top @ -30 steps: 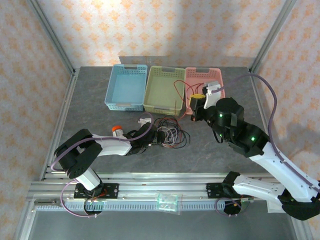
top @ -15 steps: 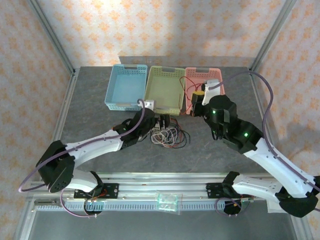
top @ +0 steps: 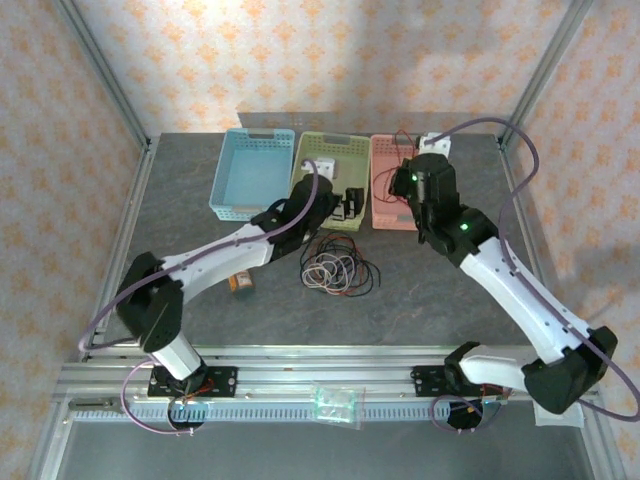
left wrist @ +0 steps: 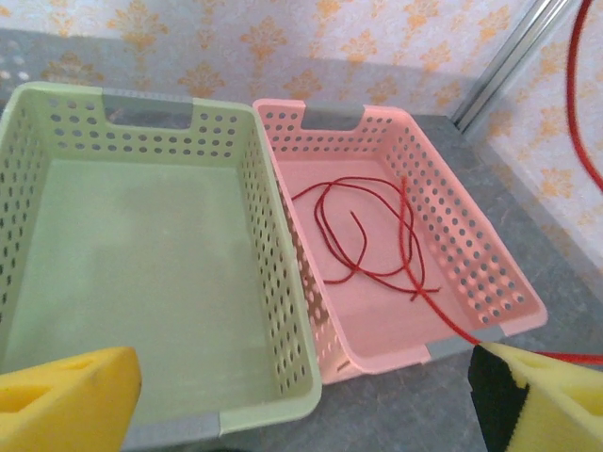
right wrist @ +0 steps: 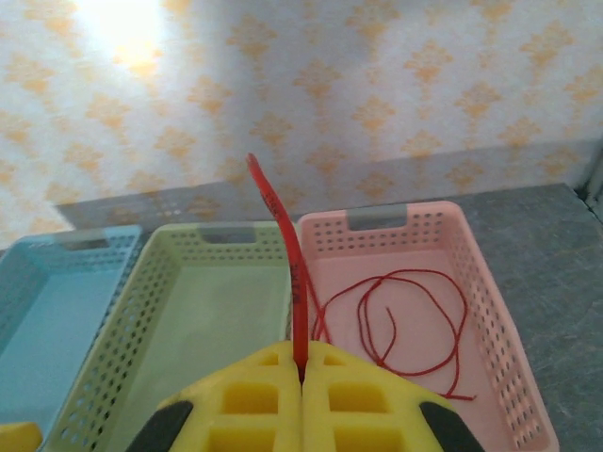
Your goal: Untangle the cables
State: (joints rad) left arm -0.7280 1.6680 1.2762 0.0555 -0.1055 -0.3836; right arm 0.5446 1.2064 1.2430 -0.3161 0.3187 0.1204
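Note:
My right gripper goes down toward the basket's bottom by the loops of red cable next and releases the red cable's held end, since red cable already lies looped in the pink basket point(top: 390, 222) below.
A loose pile of black and whitish cables point(top: 335, 268) lies on the table in front of the baskets. A red cable point(left wrist: 369, 229) lies in loops in the pink basket point(left wrist: 452, 235), and a second one runs out over its near edge. My right gripper point(right wrist: 301, 372) is shut on this red cable point(right wrist: 294, 273), whose end sticks up above the yellow pads. From above, the right gripper point(top: 405, 190) hangs over the pink basket point(top: 390, 222). My left gripper point(top: 347, 203) is open and holds nothing. Its yellow pads point(left wrist: 66, 400) stand wide apart at the front of the green basket point(left wrist: 273, 245).
A blue basket point(top: 245, 175) stands left of the green basket point(top: 302, 185). A small orange-topped item point(top: 238, 282) lies on the table beside the left arm. A clear packet point(top: 335, 402) rests on the front rail. Metal frame posts stand at the table's corners.
The left arm swung away from the cable pile to the green basket's front, gripper still open. The right gripper carried the red cable back and down over the pink basket.

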